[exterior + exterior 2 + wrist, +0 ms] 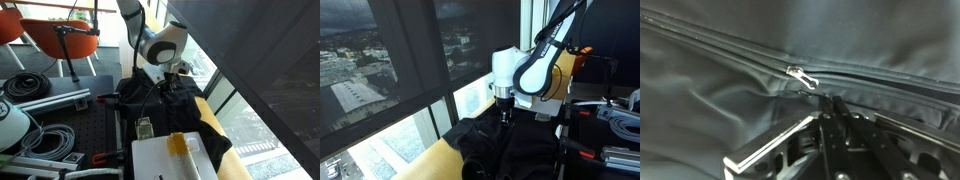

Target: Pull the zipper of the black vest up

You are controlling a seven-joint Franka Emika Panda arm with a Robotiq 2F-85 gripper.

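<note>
My gripper moves toward the right in the wrist view next and releases the zipper pull. The zipper's open part lies on that side of my gripper.
The black vest lies rumpled on the bench beside the window, and shows in both exterior views. In the wrist view its matte fabric fills the frame, with the zipper line running across it. The silver zipper pull sits on that line. My gripper has its fingers pressed together, with the tips right at the pull's tab. In the exterior views the gripper points straight down onto the vest.
The bench's yellowish top shows under the vest at the window side. A white box stands in front. Coiled cables and an orange chair are behind. A dark slanted panel runs alongside.
</note>
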